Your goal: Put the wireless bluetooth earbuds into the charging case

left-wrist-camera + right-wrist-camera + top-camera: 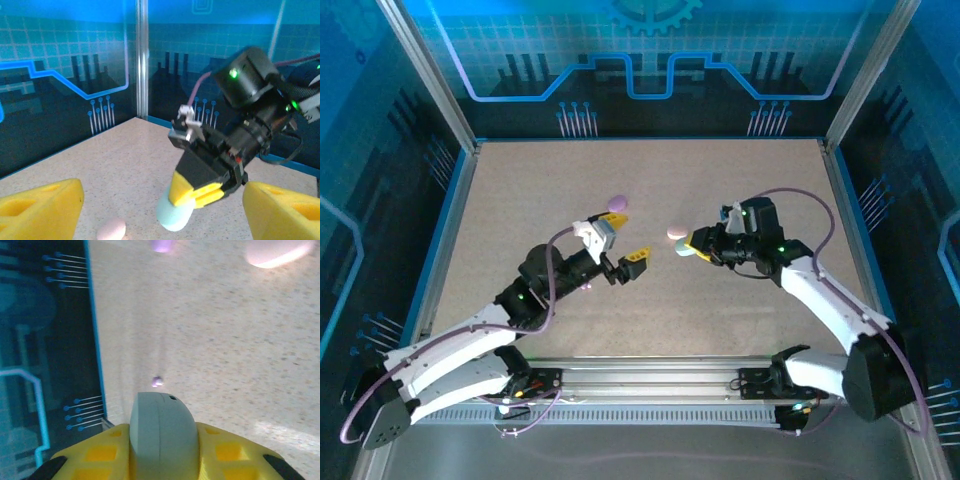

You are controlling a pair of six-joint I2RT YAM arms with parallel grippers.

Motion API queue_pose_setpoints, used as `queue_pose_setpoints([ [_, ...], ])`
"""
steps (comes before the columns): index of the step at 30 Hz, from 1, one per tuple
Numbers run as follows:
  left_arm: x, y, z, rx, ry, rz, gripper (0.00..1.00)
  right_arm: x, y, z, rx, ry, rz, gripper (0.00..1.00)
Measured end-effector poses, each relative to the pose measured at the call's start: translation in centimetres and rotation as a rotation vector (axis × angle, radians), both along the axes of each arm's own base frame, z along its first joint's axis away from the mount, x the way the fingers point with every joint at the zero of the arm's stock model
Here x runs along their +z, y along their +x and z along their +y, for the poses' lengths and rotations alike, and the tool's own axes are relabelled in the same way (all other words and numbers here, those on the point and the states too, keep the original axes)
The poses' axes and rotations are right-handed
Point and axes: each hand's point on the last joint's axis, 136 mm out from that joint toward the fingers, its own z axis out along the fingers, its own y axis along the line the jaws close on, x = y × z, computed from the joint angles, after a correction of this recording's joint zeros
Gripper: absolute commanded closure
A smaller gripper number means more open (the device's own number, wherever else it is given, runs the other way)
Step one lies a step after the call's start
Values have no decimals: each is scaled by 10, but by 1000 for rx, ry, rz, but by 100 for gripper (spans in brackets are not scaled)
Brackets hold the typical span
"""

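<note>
The mint green case [161, 432] goes down onto the empty table beside the pink case next, as my right gripper tilts downward and lowers it.
My right gripper [694, 245] is shut on a mint green pebble-shaped case [161, 432], its yellow fingers [100, 452] pressed against both sides. The case is closed and held on edge, just above the table. The left wrist view shows the same case [175, 216] under the right gripper [200, 192]. My left gripper [625, 238] faces it from the left, open and empty, its yellow fingertips [42, 210] wide apart. One tiny purple earbud [157, 381] lies on the table beyond the held case. Another tiny earbud lies on the table in front of the left gripper.
A pink case [676, 233] lies just beside the held mint one, and shows in the wrist views [111, 230] [275, 252]. A purple case [617, 203] lies behind the left gripper. The speckled table [520, 190] is walled by blue panels.
</note>
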Motion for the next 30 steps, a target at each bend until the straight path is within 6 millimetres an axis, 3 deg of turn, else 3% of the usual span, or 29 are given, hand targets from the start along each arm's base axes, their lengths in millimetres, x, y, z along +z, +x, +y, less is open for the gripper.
queue_pose_setpoints([
  [8, -13, 7, 16, 93, 26, 69, 9, -71, 20, -8, 8, -127, 150, 93],
  [11, -16, 9, 22, 118, 33, 90, 8, -79, 41, -18, -4, -160, 163, 93],
  [18, -17, 12, 33, 160, 32, 124, 4, -77, 101, -57, -78, -166, 128, 92],
  [23, -19, 13, 34, 164, 35, 137, 2, -90, 136, -62, -61, -176, 128, 92],
  [28, -19, 13, 34, 165, 33, 139, 1, -123, 136, -60, -20, -183, 204, 90],
  [30, -19, 13, 34, 166, 34, 139, 1, -124, 135, -59, -2, -169, 208, 88],
])
